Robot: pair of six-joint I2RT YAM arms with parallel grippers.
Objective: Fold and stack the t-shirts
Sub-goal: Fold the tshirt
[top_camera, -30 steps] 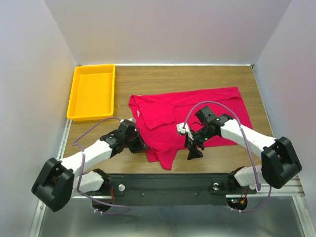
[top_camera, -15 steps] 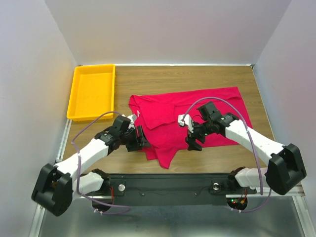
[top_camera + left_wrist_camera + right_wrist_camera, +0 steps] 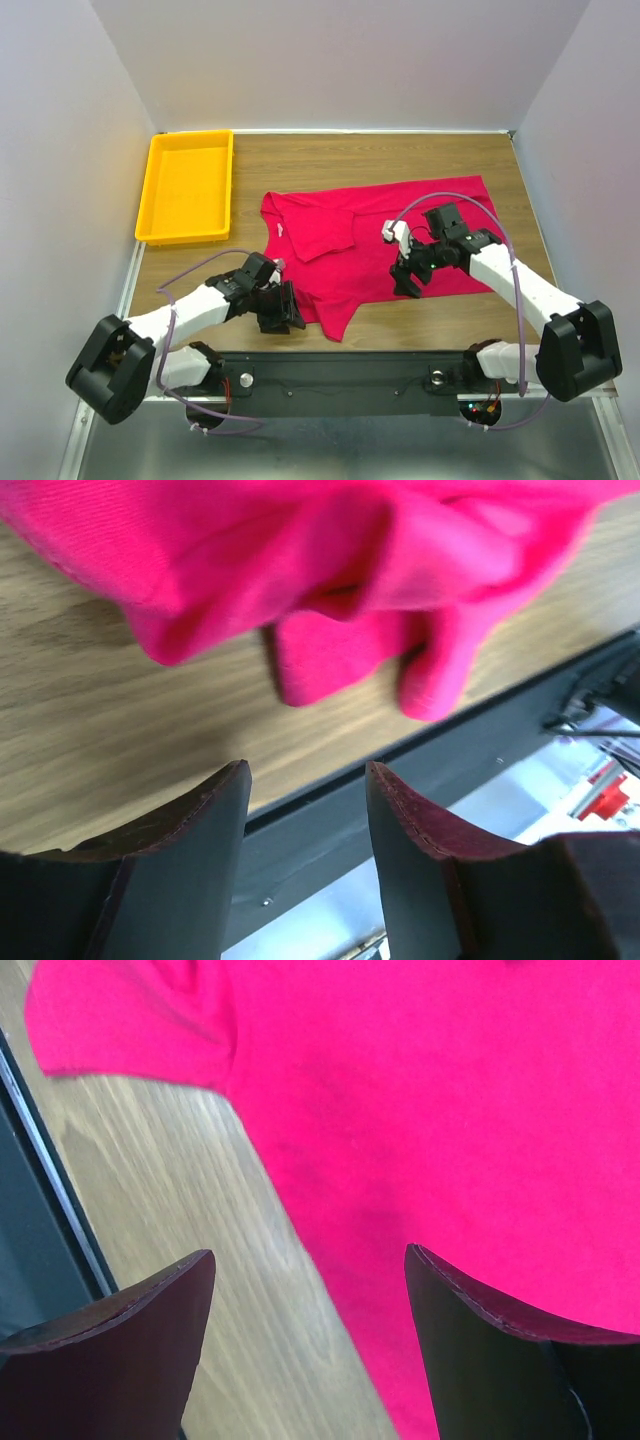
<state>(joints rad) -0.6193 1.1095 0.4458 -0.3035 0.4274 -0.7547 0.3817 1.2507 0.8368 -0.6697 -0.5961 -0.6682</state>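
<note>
My right gripper will next turn and swing from the middle of the shirt to the end corner of the shirt's near edge, as that corner is to its right in the top view.
The crimson-red t-shirt (image 3: 385, 230) lies spread on the wooden table, one sleeve folded over its left part and a crumpled sleeve hanging toward the near edge. My left gripper (image 3: 291, 312) is open and empty beside that crumpled sleeve, near the table's front edge; the left wrist view shows the bunched red cloth (image 3: 330, 590) just beyond the fingertips. My right gripper (image 3: 407, 283) is open and empty over the shirt's near hem; the right wrist view shows the hem (image 3: 420, 1130) running between the fingers.
A yellow plastic tray (image 3: 188, 187) stands at the far left of the table. The black front rail (image 3: 340, 375) runs along the near edge. Bare wood lies behind the shirt and along the right side.
My left gripper moved toward the near edge, to the crumpled sleeve's left side. My right gripper moved back and slightly right, over the shirt's near hem. The shirt has barely shifted.
</note>
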